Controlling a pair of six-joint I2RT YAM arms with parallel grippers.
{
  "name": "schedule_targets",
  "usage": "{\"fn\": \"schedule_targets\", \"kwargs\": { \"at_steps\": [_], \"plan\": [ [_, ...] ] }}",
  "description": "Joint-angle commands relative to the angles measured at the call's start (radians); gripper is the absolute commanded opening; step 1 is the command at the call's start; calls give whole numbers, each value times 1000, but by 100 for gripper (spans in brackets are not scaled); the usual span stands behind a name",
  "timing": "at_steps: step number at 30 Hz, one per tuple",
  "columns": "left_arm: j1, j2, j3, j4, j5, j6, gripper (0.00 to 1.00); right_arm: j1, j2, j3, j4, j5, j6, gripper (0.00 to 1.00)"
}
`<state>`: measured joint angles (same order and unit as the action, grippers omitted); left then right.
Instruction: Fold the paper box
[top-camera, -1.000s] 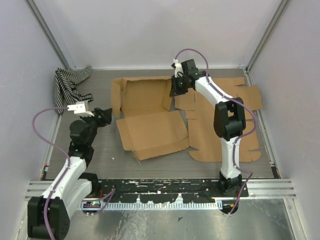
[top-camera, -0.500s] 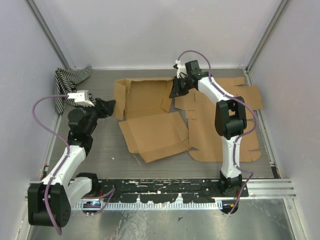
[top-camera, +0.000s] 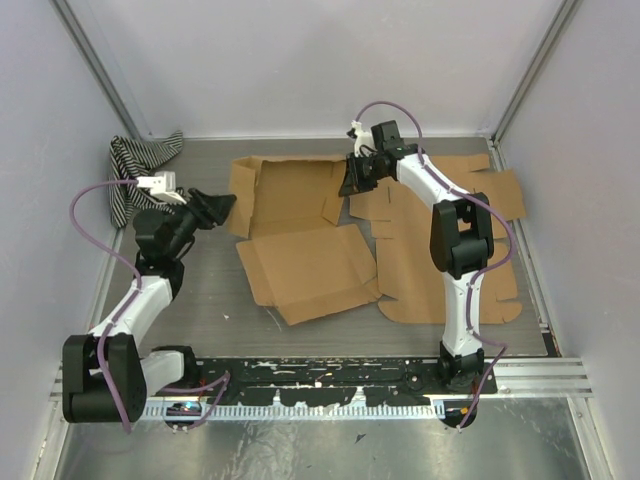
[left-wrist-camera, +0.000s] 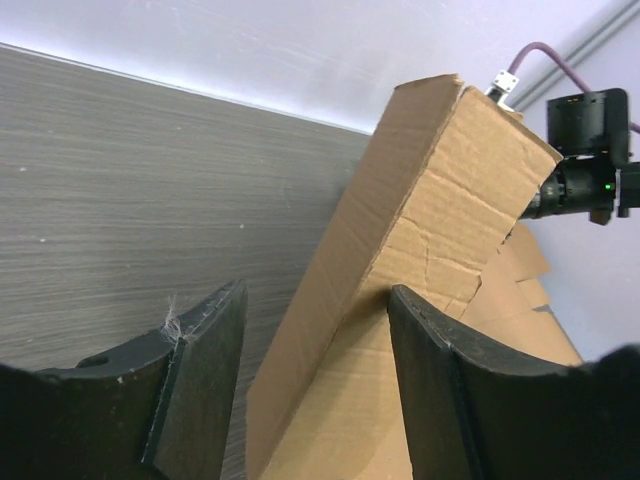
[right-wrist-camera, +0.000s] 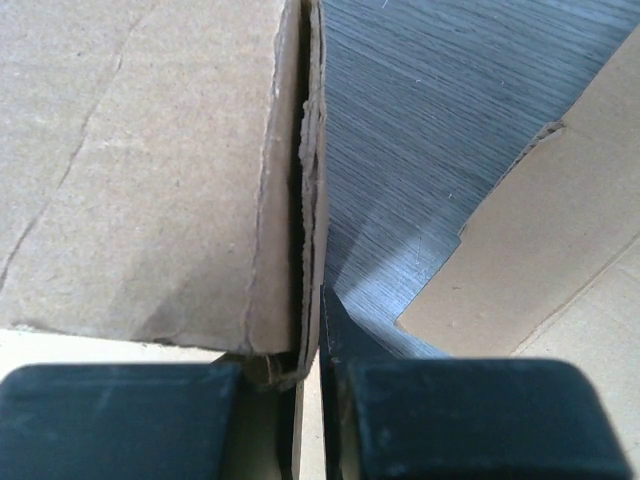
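The box crowds the flat cardboard sheet, so I will pull the box's doubled side (top-camera: 335, 194) (right-wrist-camera: 303, 230) back and to the left in the top view and free my right gripper.
The paper box (top-camera: 300, 215) is a brown cardboard blank, partly folded, with its base flat and its side walls raised. My left gripper (top-camera: 222, 205) is open at the box's left wall (left-wrist-camera: 400, 200); that wall stands between the jaws, and the left finger (left-wrist-camera: 200, 370) is clear of it. The right finger (left-wrist-camera: 440, 390) is at the outer side of the wall. My right gripper (top-camera: 352, 180) is shut on the doubled right wall (right-wrist-camera: 300, 200) of the box, pinching its edge between the pads.
A second flat cardboard sheet (top-camera: 450, 250) lies to the right under my right arm. A striped cloth (top-camera: 135, 170) is bunched in the back left corner. Grey walls enclose the table on three sides.
My left gripper has risen and moved forward to the box's left wall, which now sits between its jaws. The box has shifted slightly right. My right gripper keeps its hold.
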<state>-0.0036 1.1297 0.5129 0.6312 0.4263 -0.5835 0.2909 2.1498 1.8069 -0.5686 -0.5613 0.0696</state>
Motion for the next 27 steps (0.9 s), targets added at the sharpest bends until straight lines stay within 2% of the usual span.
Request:
{"fn": "schedule_targets", "kwargs": {
  "at_steps": [1, 13, 24, 27],
  "plan": [
    [2, 12, 20, 106, 92, -63, 64, 2, -17, 8, 29, -30, 12, 4],
    [2, 52, 29, 110, 140, -99, 59, 37, -25, -9, 36, 31, 28, 4],
    [-54, -9, 94, -120, 90, 12, 58, 79, -35, -14, 42, 151, 62, 3],
    [-56, -27, 85, -131, 78, 20, 59, 80, -31, -12, 42, 169, 70, 3]
  ]
}}
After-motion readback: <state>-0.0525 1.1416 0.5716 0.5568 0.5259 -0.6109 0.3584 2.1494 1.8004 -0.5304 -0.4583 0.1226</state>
